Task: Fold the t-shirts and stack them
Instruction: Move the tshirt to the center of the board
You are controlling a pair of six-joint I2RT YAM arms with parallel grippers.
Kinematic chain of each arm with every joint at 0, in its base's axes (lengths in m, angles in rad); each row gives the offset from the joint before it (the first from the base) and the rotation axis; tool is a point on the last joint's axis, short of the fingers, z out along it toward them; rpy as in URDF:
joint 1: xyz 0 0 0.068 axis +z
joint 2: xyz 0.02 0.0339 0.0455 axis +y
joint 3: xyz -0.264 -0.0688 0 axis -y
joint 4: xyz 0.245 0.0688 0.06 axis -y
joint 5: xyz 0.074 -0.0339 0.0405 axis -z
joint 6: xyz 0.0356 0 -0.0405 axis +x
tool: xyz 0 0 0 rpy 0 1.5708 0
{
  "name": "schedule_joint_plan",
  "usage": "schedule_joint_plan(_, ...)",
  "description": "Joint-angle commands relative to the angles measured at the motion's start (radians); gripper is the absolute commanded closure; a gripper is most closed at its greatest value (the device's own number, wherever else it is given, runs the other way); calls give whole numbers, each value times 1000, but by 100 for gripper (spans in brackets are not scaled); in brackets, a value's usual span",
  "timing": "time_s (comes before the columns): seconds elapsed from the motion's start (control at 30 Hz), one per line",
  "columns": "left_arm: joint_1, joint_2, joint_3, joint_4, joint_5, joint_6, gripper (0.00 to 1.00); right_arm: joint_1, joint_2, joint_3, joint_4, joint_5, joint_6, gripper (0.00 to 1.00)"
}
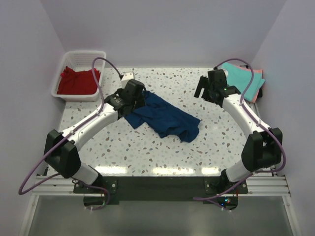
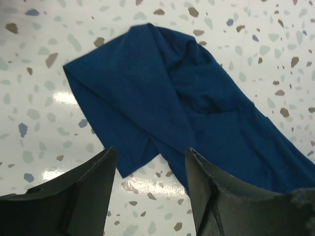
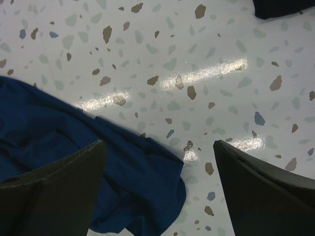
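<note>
I should move my left gripper down and to the right in the top view, onto the t-shirt flap's pointed tip (image 1: 148, 117) (image 2: 191, 147). It lies below my left gripper, and that flap overlaps the t-shirt.
A navy blue t-shirt (image 1: 162, 117) lies crumpled in the middle of the speckled table, with no print showing. My left gripper (image 1: 139, 100) hovers over its left end. In the left wrist view it stands open (image 2: 150, 155) just above the cloth (image 2: 187, 103), with nothing between the fingers. My right gripper (image 1: 203, 88) hangs open to the shirt's right and back. In the right wrist view (image 3: 160, 145) the shirt's right end (image 3: 123, 182) shows between its fingers. A red t-shirt (image 1: 78, 81) lies in a basket. Teal (image 1: 241, 77) and salmon-pink (image 1: 257, 87) t-shirts are stacked folded at the back right.
A white plastic basket (image 1: 74, 55) stands at the table's back left corner. Pale walls close in on the left, the back and the right. Purple cables loop from both arms above the table.
</note>
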Motion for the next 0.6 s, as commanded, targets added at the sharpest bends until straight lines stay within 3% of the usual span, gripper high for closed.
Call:
schedule_joint_plan(0.0, 44, 57, 0, 63, 262, 39, 39, 25, 5, -18, -3, -41, 9, 7)
schedule_joint_plan(0.3, 69, 243, 47, 192, 512, 67, 50, 48, 12, -19, -31, -32, 14, 7)
schedule_joint_plan(0.57, 69, 315, 58, 172, 571, 56, 56, 49, -6, -30, -52, -12, 11, 7)
